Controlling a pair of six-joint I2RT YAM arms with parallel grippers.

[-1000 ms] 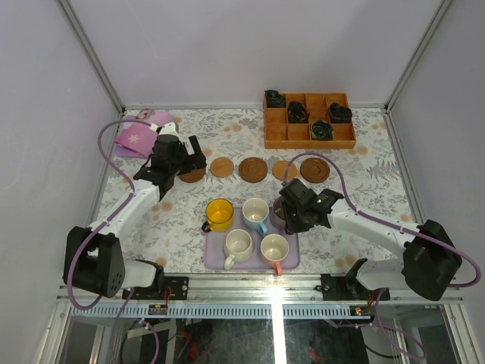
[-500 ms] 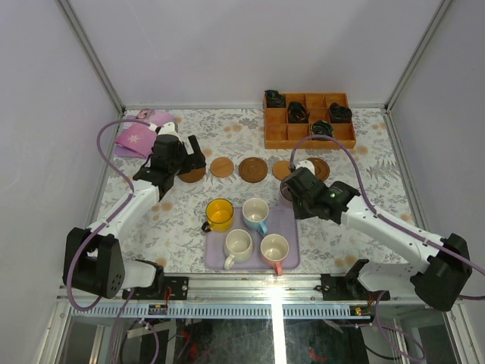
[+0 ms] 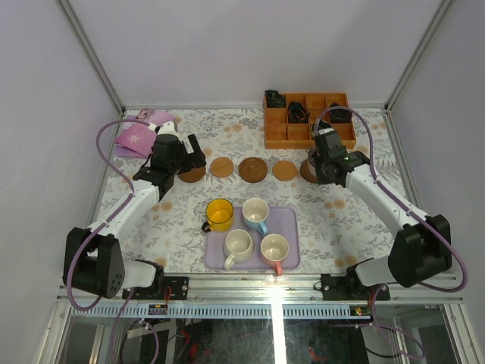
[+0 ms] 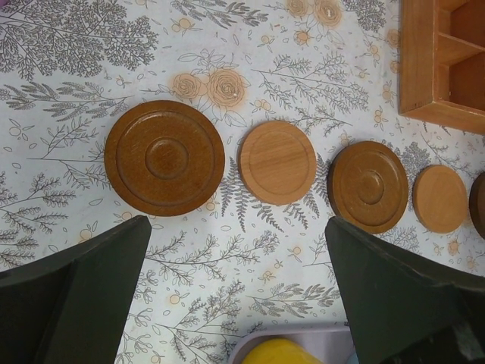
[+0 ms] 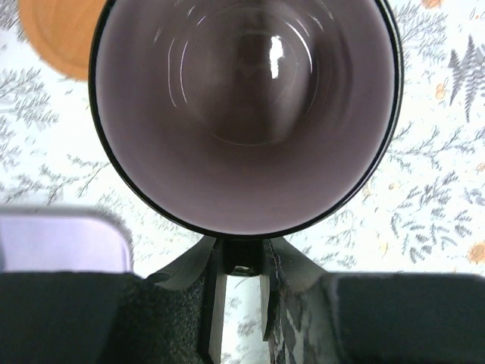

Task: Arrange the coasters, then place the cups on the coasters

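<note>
The greyish-purple cup is hanging above the dark end coaster by the box, so my right gripper should next lower the cup onto that coaster and let go of the cup's handle.
Coasters lie in a row: a dark ringed one [image 4: 164, 158], a tan one [image 4: 277, 162], a dark one [image 4: 368, 186], a tan one [image 4: 440, 199] and another dark one. My left gripper [image 4: 239, 288] hangs open just near of them, beside the leftmost coaster [image 3: 192, 175]. My right gripper [image 5: 241, 262] is shut on the handle of the greyish-purple cup [image 5: 246, 114], over the row's right end [image 3: 318, 163]. The coaster there is mostly hidden, so I cannot tell if the cup rests on it. The yellow [image 3: 220, 214], light blue [image 3: 256, 212], cream [image 3: 238, 245] and pink [image 3: 274, 247] cups stand on the lavender tray [image 3: 290, 227].
An orange-brown compartment box [image 3: 309, 120] with dark items stands at the back right, just beyond the right gripper. A pink cloth [image 3: 139, 136] lies at the back left. Metal frame posts border the flowered table.
The right arm has carried the greyish-purple cup from over the tray's back right corner to the back and right, over the right end of the coaster row. The left arm has stayed still.
</note>
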